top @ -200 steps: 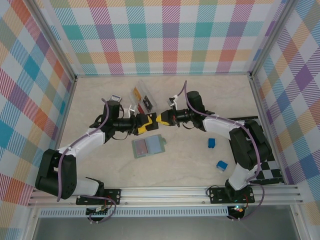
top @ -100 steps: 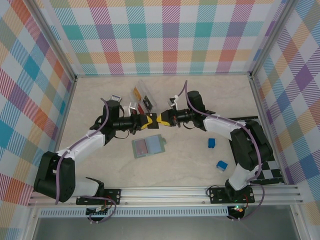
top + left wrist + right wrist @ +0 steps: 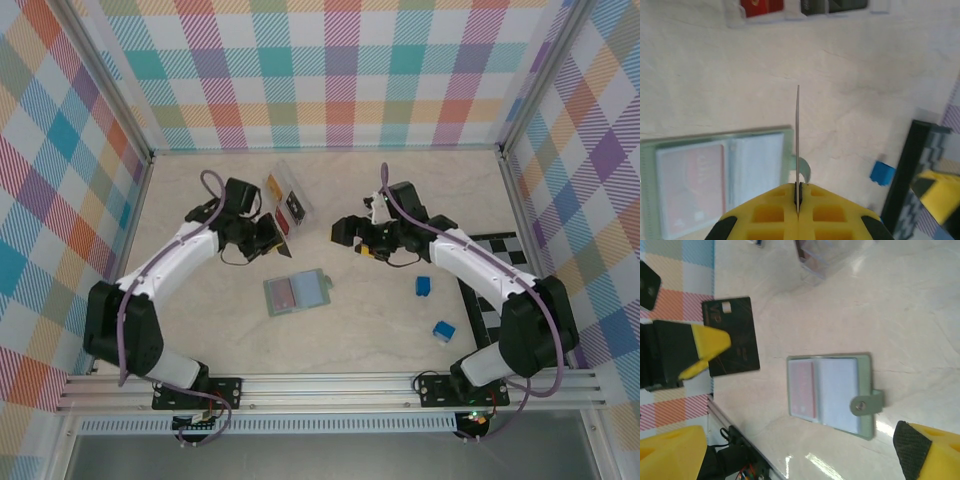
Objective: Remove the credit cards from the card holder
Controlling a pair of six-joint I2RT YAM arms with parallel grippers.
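The left gripper carries the thin dark card outward next and lowers it beside the dark cards in the clear compartment tray (image 3: 294, 207) (image 3: 832, 6) before releasing it.
The sage-green card holder (image 3: 297, 291) lies open and flat on the table, with a red card (image 3: 284, 293) in its left pocket; it also lies open in the right wrist view (image 3: 832, 390) and the left wrist view (image 3: 715, 185). My left gripper (image 3: 270, 233) is shut on a thin dark card (image 3: 737, 340), held above the table behind the holder. That card (image 3: 798, 130) stands edge-on between the yellow fingers (image 3: 770, 215). My right gripper (image 3: 355, 240) is open and holds nothing, off to the card's right and apart from it.
A clear compartment tray (image 3: 287, 195) with red and yellow cards stands just behind my left gripper. Two blue blocks (image 3: 424, 286) (image 3: 443, 330) lie to the right. A black-and-white checkered board (image 3: 500, 290) lies under my right arm.
The grippers met tip to tip over the card. My left gripper shut on it, the right one opened and let go, and both drew apart, left with the card.
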